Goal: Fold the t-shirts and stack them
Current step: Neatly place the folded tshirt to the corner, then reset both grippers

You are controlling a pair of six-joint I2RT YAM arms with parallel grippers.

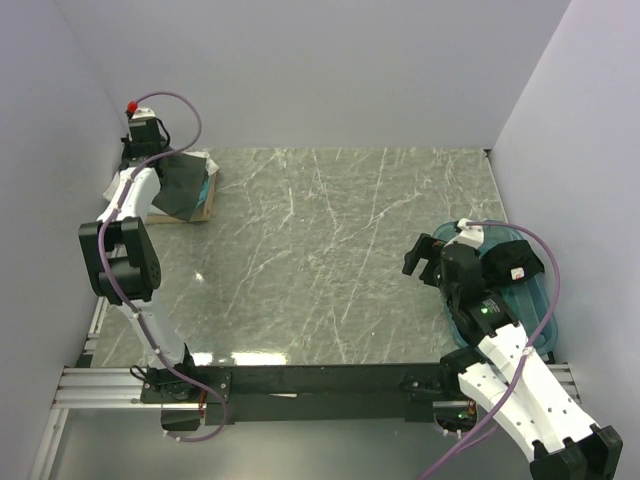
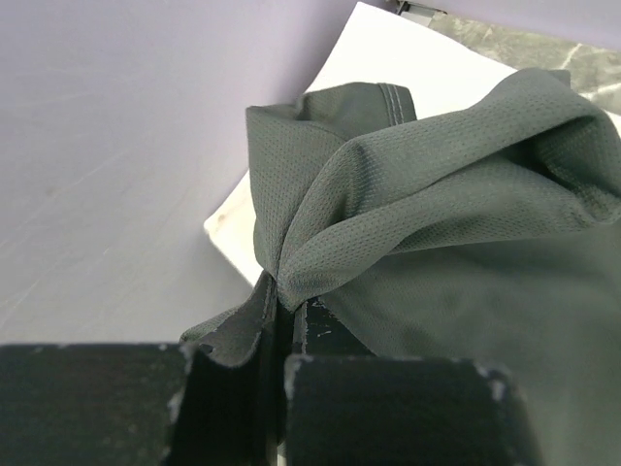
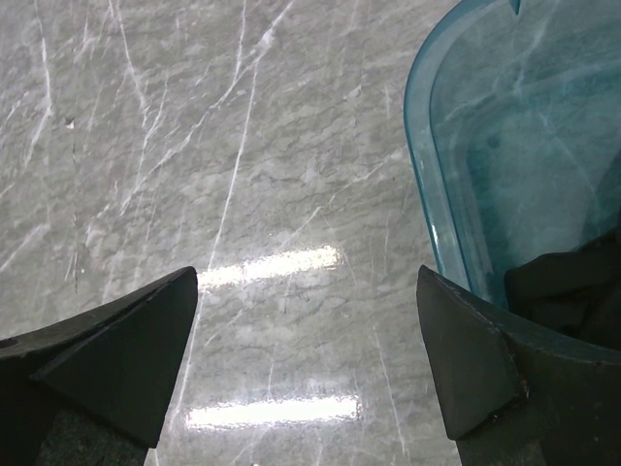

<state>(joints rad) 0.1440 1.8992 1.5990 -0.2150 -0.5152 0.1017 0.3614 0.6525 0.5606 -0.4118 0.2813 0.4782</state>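
I will pull the grey t-shirt's pinched fold toward the side, over the stack's edge, with my left gripper, then open: white t-shirt (image 2: 408, 58) shows bare beside that side.
A dark grey t-shirt (image 1: 183, 186) hangs bunched over a stack at the far left. In the left wrist view my left gripper (image 2: 283, 313) is shut on a pinched fold of this grey t-shirt (image 2: 437, 194), with a white t-shirt (image 2: 408, 58) flat beneath. In the top view the left gripper (image 1: 165, 162) sits at the shirt's upper edge. A teal t-shirt edge (image 1: 208, 181) shows under the grey one. My right gripper (image 1: 420, 262) is open and empty over the bare table, just left of a black t-shirt (image 1: 510, 262) lying in the bin. The right gripper (image 3: 307, 282) holds nothing.
The teal plastic bin (image 1: 530, 300) stands at the right edge, its rim (image 3: 427, 155) close to my right finger. The stack rests on a tan board (image 1: 195, 214) against the left wall. The marble table (image 1: 320, 250) spans the middle.
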